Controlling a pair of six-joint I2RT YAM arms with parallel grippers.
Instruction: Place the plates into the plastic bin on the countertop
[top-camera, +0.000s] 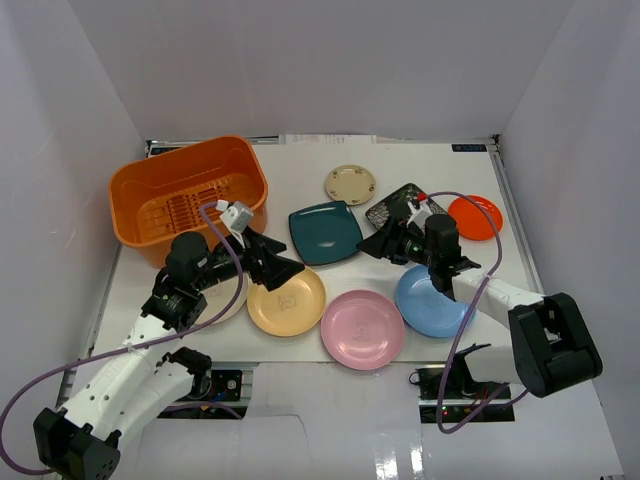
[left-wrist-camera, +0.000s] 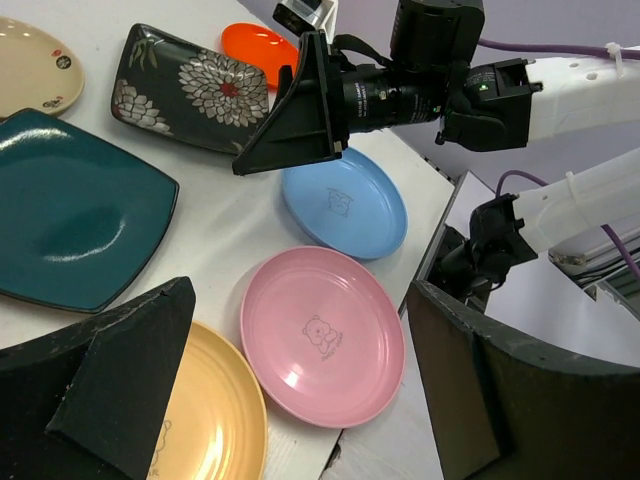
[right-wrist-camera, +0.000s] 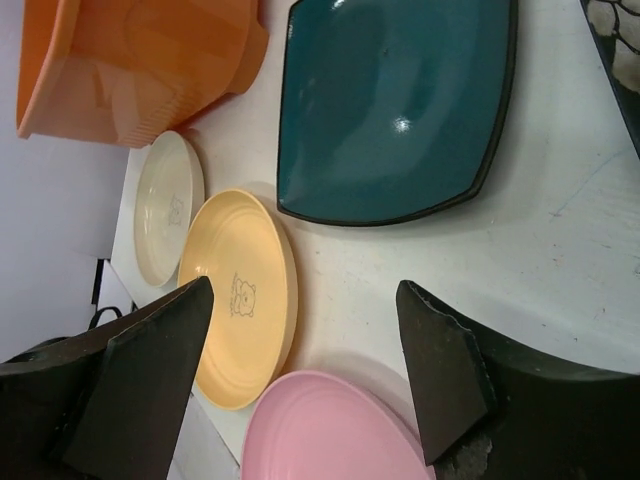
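Note:
I will lower my right gripper and tilt it onto the teal plate's edge (top-camera: 358, 238) (right-wrist-camera: 480, 180) by the floral plate, because the bare countertop beside it leaves room for a finger.
The orange plastic bin (top-camera: 185, 190) stands at the back left and holds no plates. The plates lie on the white countertop (top-camera: 440, 160): cream (top-camera: 230, 303), yellow (top-camera: 287, 302), pink (top-camera: 362, 328), blue (top-camera: 430, 302), dark teal square (top-camera: 325, 232), small beige (top-camera: 349, 184), black floral (top-camera: 398, 205), orange-red (top-camera: 475, 217). My left gripper (top-camera: 272, 266) is open and empty, above the yellow plate's far edge; its view shows the pink plate (left-wrist-camera: 322, 335) between the jaws. My right gripper (top-camera: 385, 243) is open and empty, between the teal and blue plates.
White walls close in the left, back and right sides. The bin's wall (right-wrist-camera: 140, 60) sits close to the cream plate (right-wrist-camera: 168, 205). The right arm crosses over the blue plate (left-wrist-camera: 345, 200). The table's front edge runs just below the pink plate.

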